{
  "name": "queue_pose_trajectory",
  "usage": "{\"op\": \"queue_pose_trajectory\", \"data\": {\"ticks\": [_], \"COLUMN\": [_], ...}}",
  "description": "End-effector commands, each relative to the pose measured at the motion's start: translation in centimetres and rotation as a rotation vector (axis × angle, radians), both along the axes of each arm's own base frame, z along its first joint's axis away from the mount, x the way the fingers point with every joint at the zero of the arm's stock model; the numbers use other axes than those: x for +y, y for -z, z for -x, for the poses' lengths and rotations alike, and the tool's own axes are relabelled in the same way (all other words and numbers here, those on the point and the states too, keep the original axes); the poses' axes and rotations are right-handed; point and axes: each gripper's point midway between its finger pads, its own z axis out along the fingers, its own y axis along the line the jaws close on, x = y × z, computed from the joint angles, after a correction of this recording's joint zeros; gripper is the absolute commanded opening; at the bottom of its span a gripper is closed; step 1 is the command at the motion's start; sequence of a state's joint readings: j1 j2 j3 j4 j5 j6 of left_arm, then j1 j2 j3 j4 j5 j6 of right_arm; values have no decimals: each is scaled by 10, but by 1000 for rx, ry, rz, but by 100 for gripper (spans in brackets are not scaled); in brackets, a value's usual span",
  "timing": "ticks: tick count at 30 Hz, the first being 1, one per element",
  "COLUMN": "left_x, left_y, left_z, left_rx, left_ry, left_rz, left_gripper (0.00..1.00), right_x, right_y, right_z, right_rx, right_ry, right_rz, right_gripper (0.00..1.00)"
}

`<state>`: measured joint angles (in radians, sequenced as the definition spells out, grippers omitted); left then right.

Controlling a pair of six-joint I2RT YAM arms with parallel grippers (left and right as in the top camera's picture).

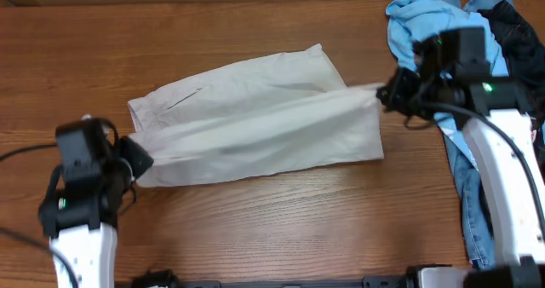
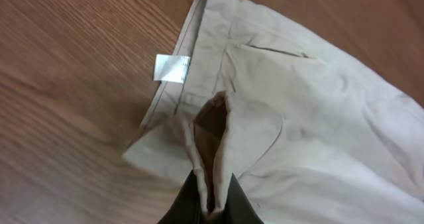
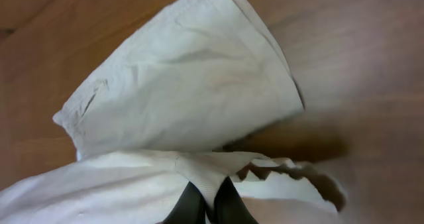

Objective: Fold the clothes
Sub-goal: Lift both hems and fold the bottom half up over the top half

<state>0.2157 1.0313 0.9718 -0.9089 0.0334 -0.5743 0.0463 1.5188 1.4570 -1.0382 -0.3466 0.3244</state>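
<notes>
The shorts' pinched waistband corner goes outward past the white label (image 2: 171, 68) in my left gripper next, then toward the shorts' far corner, since the waistband's far end lies uncovered.
The beige khaki shorts (image 1: 255, 118) lie lengthwise on the wooden table, folded along their length. My left gripper (image 1: 134, 158) is shut on the waistband corner at the left end. In the left wrist view the cloth (image 2: 278, 105) is pinched between the dark fingers (image 2: 211, 204), with the white label (image 2: 171, 68) on the waistband beyond. My right gripper (image 1: 385, 92) is shut on the leg hem at the right end, lifted high above the table. In the right wrist view the fingers (image 3: 211, 207) pinch the hem, and the other leg (image 3: 185, 85) lies flat beyond.
A light blue T-shirt (image 1: 426, 24) and a black garment (image 1: 515, 32) are piled at the back right corner. Blue cloth (image 1: 473, 194) runs down the right edge under my right arm. Bare wooden table (image 1: 255, 228) lies in front of the shorts.
</notes>
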Motion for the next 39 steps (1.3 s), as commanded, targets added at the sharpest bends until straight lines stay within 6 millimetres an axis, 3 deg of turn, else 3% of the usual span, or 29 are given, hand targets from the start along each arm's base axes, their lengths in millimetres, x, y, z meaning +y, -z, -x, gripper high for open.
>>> {"op": "queue_pose_trajectory", "data": {"ticks": [1, 9, 16, 22, 27, 33, 35, 36, 38, 39], "left_x": [25, 35, 41, 45, 48, 48, 49, 49, 54, 56], "left_y": [5, 29, 43, 52, 59, 72, 75, 75, 73, 72], "left_z": [-14, -51, -72, -89, -103, -112, -113, -115, -115, -116], "left_rx": [33, 30, 22, -1, -21, -12, -11, -16, -22, -27], "left_ry": [-78, -113, -131, -132, -132, -127, -127, -128, -142, -148], "left_rz": [-83, -69, -70, -73, -76, -68, -69, -70, -89, -98], "left_gripper": [4, 4, 5, 8, 9, 10, 18, 25, 37, 45], "right_x": [-10, 18, 25, 28, 29, 35, 40, 42, 48, 51], "right_y": [-4, 11, 38, 36, 30, 38, 41, 43, 44, 47], "right_z": [-33, -76, -101, -125, -132, -139, -143, -145, -149, -151], "right_rx": [-82, -186, -194, -275, -315, -323, -331, -337, -352, -354], "right_ry": [7, -50, -54, -50, -46, -55, -62, -65, -74, -78], "right_rz": [116, 147, 155, 147, 142, 139, 136, 135, 130, 129], "right_gripper": [4, 4, 4, 4, 4, 4, 4, 6, 39, 40]}}
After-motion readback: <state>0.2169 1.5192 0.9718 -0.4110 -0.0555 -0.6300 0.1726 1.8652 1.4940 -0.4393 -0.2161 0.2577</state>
